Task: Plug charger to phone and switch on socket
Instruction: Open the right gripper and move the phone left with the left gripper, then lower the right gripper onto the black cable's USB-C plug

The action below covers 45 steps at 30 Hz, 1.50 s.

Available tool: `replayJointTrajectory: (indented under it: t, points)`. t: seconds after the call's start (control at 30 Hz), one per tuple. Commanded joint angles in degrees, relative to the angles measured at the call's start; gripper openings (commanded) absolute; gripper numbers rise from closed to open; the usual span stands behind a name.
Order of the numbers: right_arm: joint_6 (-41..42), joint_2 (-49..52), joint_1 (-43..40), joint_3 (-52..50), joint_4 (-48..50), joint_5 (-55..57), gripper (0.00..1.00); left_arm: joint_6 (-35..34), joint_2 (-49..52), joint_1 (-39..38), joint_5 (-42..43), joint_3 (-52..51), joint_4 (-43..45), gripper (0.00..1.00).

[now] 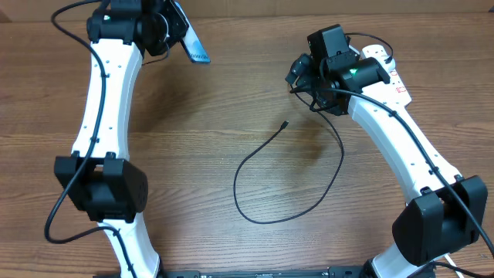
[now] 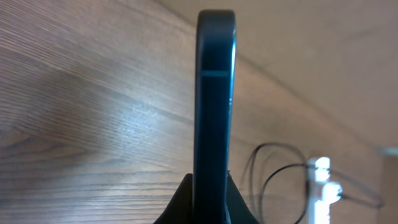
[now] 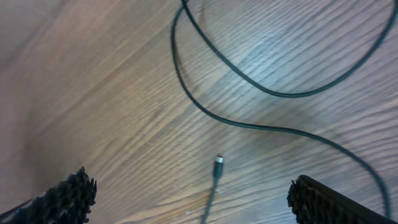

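I need to lower my right gripper and draw it back onto the connector tip's black sleeve (image 1: 282, 126) (image 3: 217, 169).
My left gripper (image 1: 171, 35) is shut on the phone (image 1: 193, 42), a slim blue slab held up off the table at the far left. In the left wrist view the phone (image 2: 214, 93) stands edge-on between the jaws (image 2: 211, 208). The charger's thin black cable (image 1: 266, 174) loops over the table middle, with its connector tip (image 1: 285, 123) lying free. My right gripper (image 1: 297, 76) is open and empty above the table. In the right wrist view the connector tip (image 3: 218, 163) lies between the spread fingers (image 3: 193, 199), below them. The white socket strip (image 1: 395, 77) lies at the far right, mostly hidden by the right arm.
The socket strip (image 2: 320, 186) and cable loops (image 2: 273, 180) show blurred in the left wrist view. The cable (image 3: 249, 124) curves across the wood in the right wrist view. The wall edge runs along the table's far side.
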Motion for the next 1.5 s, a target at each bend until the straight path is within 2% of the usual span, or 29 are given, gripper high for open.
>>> replayJointTrajectory:
  t: [0.0,0.17,0.3,0.43,0.6,0.7,0.77,0.87,0.93,1.3,1.47]
  points:
    - [-2.25,-1.73,-0.22,1.29,-1.57,2.05,1.00,10.21,2.32,-0.39,8.00,-0.13,-0.20,0.04]
    - [-6.36,-1.73,-0.20,1.29,-5.75,2.01,1.00,23.12,2.10,-0.35,24.72,-0.11,0.13,0.04]
    - [-6.82,-1.73,-0.22,1.29,-8.92,2.03,1.00,26.45,1.86,0.55,30.10,-0.11,-1.27,0.04]
    - [-7.10,-1.62,-0.22,1.25,-10.05,1.60,1.00,26.80,1.88,2.56,30.21,-0.13,-5.33,0.04]
    - [-10.51,0.07,0.44,0.13,-7.06,1.55,0.99,29.51,1.88,4.13,30.21,-0.13,-9.16,0.04]
    - [-10.51,2.45,0.83,-1.03,-4.74,-0.15,0.85,32.48,1.88,4.02,30.01,-0.13,-10.99,0.04]
    - [-11.52,4.79,0.81,-1.36,-3.08,-3.48,0.72,33.64,1.90,3.37,28.50,-0.17,-11.08,0.04]
    - [-13.53,8.20,0.83,-1.36,-1.09,-8.28,0.58,33.59,1.92,2.51,26.05,-0.17,-9.77,0.04]
    - [-16.50,10.38,0.90,-1.36,-0.17,-12.81,0.55,33.57,1.92,1.77,25.83,-0.17,-8.68,0.04]
    - [-16.44,17.81,2.51,-1.36,-2.47,-16.70,0.50,30.99,1.92,-1.11,20.98,-0.17,-8.00,0.04]
    - [-11.76,17.90,2.97,-1.36,-1.62,-16.46,0.46,30.75,1.92,-1.46,20.65,-0.17,-7.96,0.04]
